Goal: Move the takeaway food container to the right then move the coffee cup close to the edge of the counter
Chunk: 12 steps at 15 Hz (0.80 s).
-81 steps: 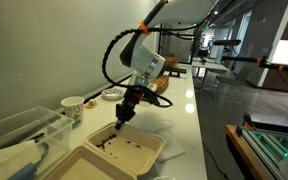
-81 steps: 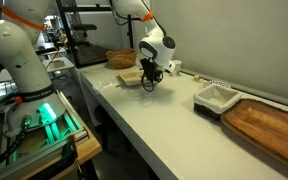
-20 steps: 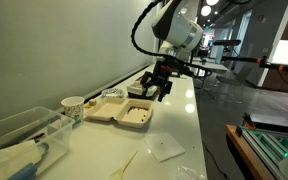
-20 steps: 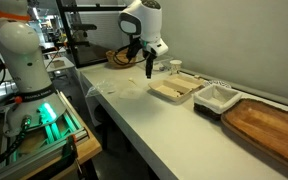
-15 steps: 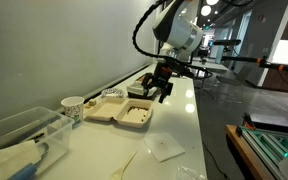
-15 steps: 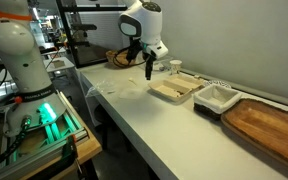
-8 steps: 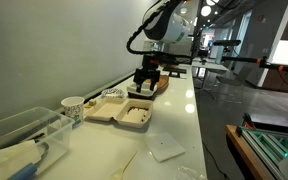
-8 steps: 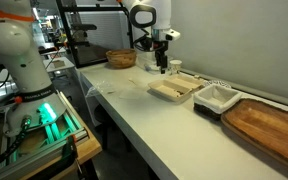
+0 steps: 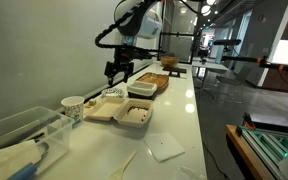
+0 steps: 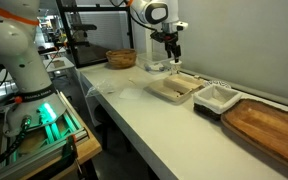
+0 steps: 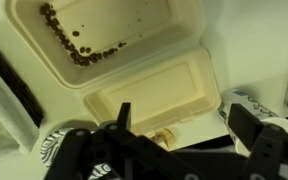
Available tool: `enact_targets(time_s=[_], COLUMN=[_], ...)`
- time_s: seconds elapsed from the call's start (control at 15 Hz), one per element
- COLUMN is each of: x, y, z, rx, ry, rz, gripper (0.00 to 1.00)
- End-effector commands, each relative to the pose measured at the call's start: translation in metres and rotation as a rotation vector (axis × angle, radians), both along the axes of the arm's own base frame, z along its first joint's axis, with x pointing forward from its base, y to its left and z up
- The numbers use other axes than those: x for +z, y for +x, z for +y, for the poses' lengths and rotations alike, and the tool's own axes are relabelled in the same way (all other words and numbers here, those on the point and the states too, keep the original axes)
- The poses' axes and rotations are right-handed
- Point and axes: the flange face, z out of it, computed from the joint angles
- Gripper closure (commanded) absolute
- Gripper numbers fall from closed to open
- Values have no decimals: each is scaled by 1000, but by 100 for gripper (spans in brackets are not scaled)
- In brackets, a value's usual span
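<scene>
The coffee cup is below my gripper and to its right in the wrist view. My gripper should move that way next and go down onto the cup's rim (image 9: 74, 99).
The takeaway food container (image 9: 125, 110) lies open on the white counter (image 9: 184, 115). It is a beige clamshell with dark crumbs in one half (image 11: 104, 35), and it also shows in an exterior view (image 10: 174, 90). The coffee cup (image 9: 73, 108), small and white with dark marks, stands near the wall. In the wrist view the coffee cup (image 11: 237, 100) lies beside the container's empty half. My gripper (image 9: 115, 72) hangs open above the counter's wall side, beyond the container, holding nothing. In an exterior view the cup shows below the gripper (image 10: 172, 58). The wrist view has the gripper (image 11: 189, 125) over the container's edge.
A clear plastic tub (image 9: 19, 140) stands at the near left and a white napkin (image 9: 167, 148) lies on the counter. A white tray (image 10: 216, 97), a wooden board (image 10: 269, 125) and a woven basket (image 10: 121, 58) also sit on the counter.
The gripper has swung from beside the container toward the wall and over the cup's side, and has opened. The container has moved; the cup has not.
</scene>
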Motion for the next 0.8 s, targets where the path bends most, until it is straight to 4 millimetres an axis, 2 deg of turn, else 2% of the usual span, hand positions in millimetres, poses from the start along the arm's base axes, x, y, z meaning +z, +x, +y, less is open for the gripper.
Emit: enact_targets(time_s=[0.0,0.33,0.73], x=[-17,-46,-77], y=[41,77,107], z=[1,3,22], rx=[-54,-103,-101], ry=[42,98,159], rz=[-57,-120,-141], gripper=[0,0,0])
